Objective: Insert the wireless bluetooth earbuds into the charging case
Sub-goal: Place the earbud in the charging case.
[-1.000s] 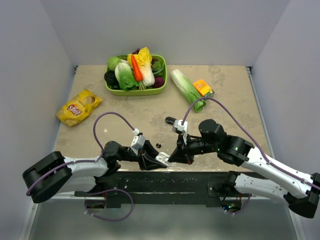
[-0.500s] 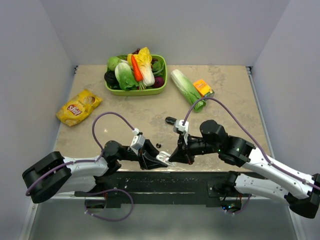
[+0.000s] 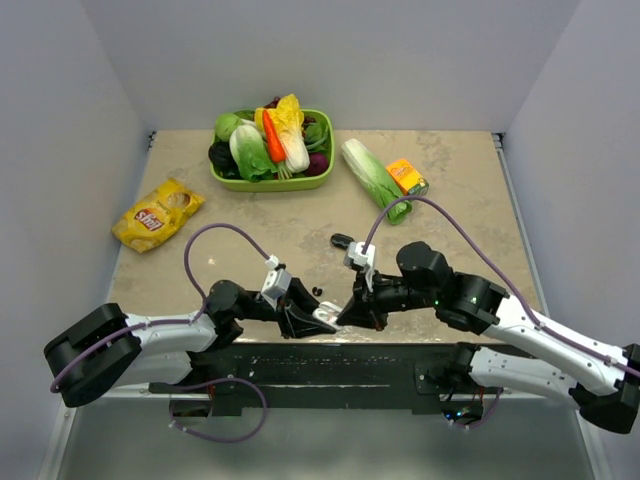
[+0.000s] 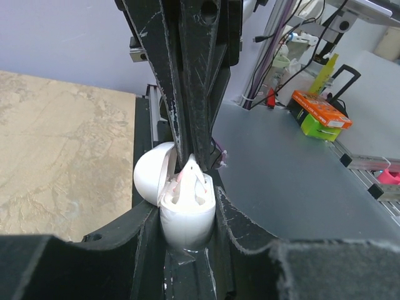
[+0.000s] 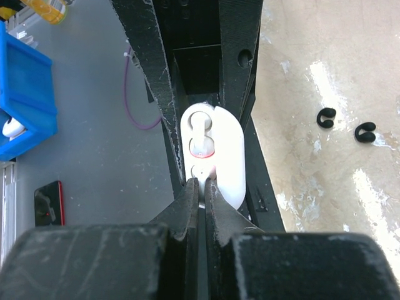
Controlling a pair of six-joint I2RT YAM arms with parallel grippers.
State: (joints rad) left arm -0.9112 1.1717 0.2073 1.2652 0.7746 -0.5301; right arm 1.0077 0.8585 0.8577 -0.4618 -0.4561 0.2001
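Observation:
The bare tabletop beside the small black object is clear, so my left gripper will next move outward and down onto it to release the case.
My left gripper is shut on the white charging case, held upright with its lid flipped open. In the top view the case hangs near the table's front edge between my left gripper and my right gripper. My right gripper is shut on a white earbud, its tips right over the near slot of the case. Another white earbud sits in the far slot. Two black earbuds lie loose on the table beside the case.
A green basket of vegetables stands at the back. A cabbage and an orange carton lie to its right, and a yellow chips bag at the left. A small black object lies mid-table. A black rail runs along the near edge.
My right wrist has shifted very slightly over the case. Both grips look the same as before.

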